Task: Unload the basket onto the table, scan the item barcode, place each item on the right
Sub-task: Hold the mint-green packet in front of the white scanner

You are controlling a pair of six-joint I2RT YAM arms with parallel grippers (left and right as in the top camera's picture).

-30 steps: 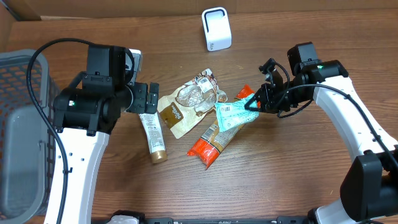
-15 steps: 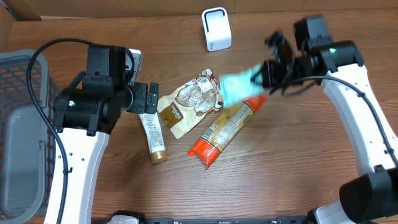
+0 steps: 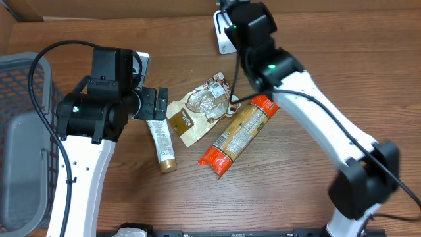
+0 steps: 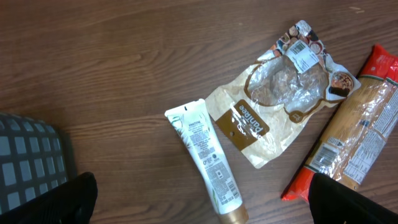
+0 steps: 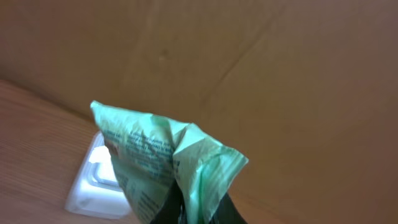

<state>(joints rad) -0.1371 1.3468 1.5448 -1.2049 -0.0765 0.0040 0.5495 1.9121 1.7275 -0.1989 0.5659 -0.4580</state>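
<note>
I must next bring my right gripper closer to the scanner [image 3: 223, 41], and only then swing it away, back and down to let go of the packet, as bare tabletop is below, to its right in the overhead view.
My right gripper [image 5: 196, 214] is shut on a crumpled light-green packet [image 5: 161, 162], pinching its lower edge. The packet hangs in front of the white scanner [image 5: 93, 186], which stands at the table's back edge. In the overhead view the right arm reaches over the scanner [image 3: 223, 41] and its gripper [image 3: 231, 12] hides the packet. My left gripper [image 3: 158, 103] is open and holds nothing. It hovers above a white tube with a gold cap [image 4: 208, 168], its dark fingers [image 4: 68, 199] wide apart.
A beige clear-window pouch [image 3: 197, 108] and a long orange-red packet [image 3: 237, 135] lie mid-table beside the tube [image 3: 162, 143]. A grey mesh basket [image 3: 20, 131] stands at the left edge. A cardboard wall [image 5: 249, 62] rises behind the scanner.
The right arm swung from the table's right side to the back, lifting the green packet off the pile and carrying it to the scanner. The left arm stayed still.
</note>
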